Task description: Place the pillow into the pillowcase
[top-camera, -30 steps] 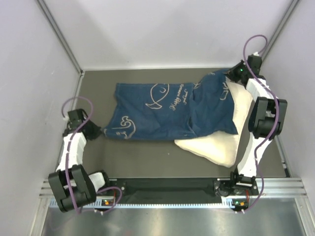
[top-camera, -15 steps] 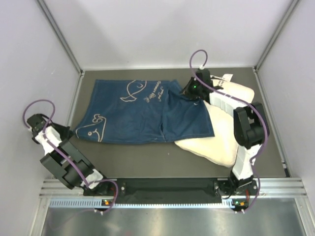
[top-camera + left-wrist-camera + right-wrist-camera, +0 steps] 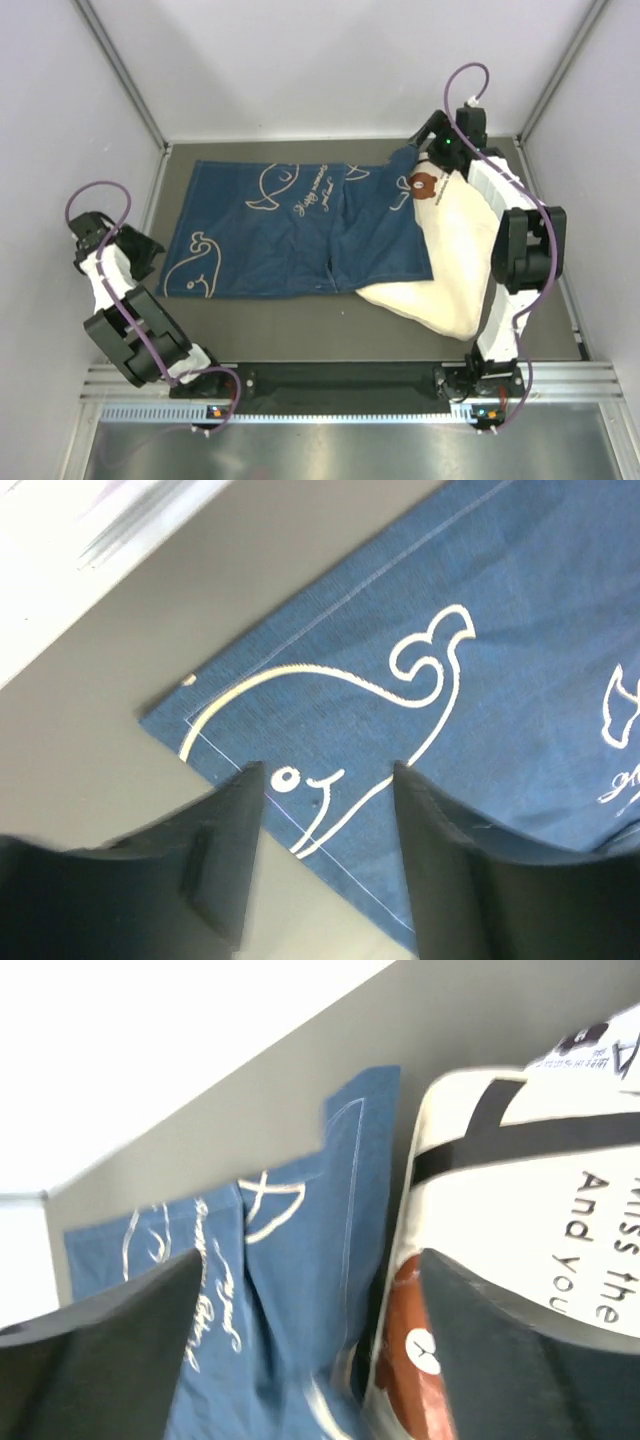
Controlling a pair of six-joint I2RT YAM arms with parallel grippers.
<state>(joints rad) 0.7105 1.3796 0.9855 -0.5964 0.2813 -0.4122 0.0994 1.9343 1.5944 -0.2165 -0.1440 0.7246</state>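
Note:
I should move my right gripper back and then down, so that it comes onto the pillow's long side away from the pillowcase.
The dark blue pillowcase with white whale drawings lies flat across the mat. Its right edge lies over the left side of the cream pillow, whose brown bear-face print shows at the far end. My left gripper is open by the case's near-left corner. In the left wrist view the whale corner of the pillowcase shows between the fingers of that gripper, with nothing held. My right gripper is open over the far right. Its wrist view shows the gripper above the pillowcase edge and the pillow.
Grey walls enclose the dark mat on three sides, with metal posts at the back corners. A metal rail with the arm bases runs along the near edge. The right arm's links hang over the pillow's right side.
Both grippers were shut on the pillowcase and now stand open, having let it go. The right gripper moved back towards the far right, and the pillow's bear-face end is uncovered.

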